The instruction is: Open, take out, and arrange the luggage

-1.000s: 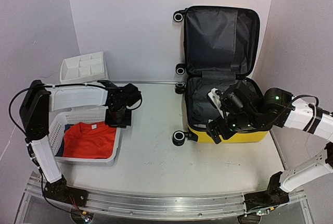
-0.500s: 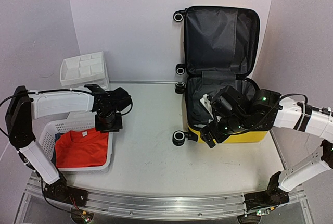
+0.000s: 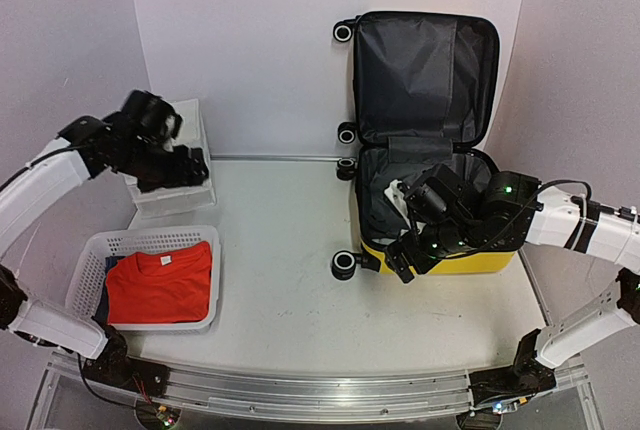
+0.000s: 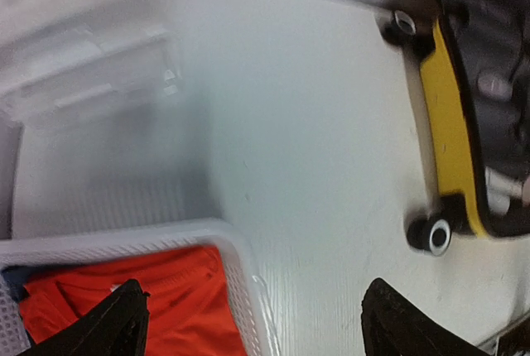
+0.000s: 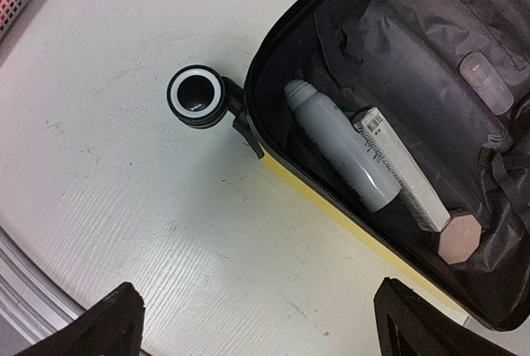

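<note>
My left gripper is still short of the white drawer unit with its fingers open, so it will move outward, toward the left side and down onto the drawer unit's top edge there.
The luggage (image 3: 470, 262), a yellow suitcase with dark grey lining, lies open at the right with its lid (image 3: 425, 75) propped against the back wall. In the right wrist view it (image 5: 331, 207) holds a grey bottle (image 5: 344, 145), a white box (image 5: 406, 175) and a pinkish octagonal cap (image 5: 458, 240). My right gripper (image 3: 408, 258) hovers open over its front left corner, with only bare table between the fingertips (image 5: 261, 323). My left gripper (image 3: 190, 170) is raised by the white drawer unit, open and empty (image 4: 257, 323).
A white mesh basket (image 3: 90, 250) with an orange shirt (image 3: 160, 285) sits at the front left; its rim (image 4: 240, 265) and the shirt (image 4: 124, 298) show below the left gripper. The white drawer unit (image 3: 170, 195) stands against the back wall. A suitcase wheel (image 5: 195, 96) juts out onto the table.
My left gripper has opened and swung up and back from the basket's edge to the drawer unit. The basket slid slightly left. The right arm shifted a little left, then held still.
</note>
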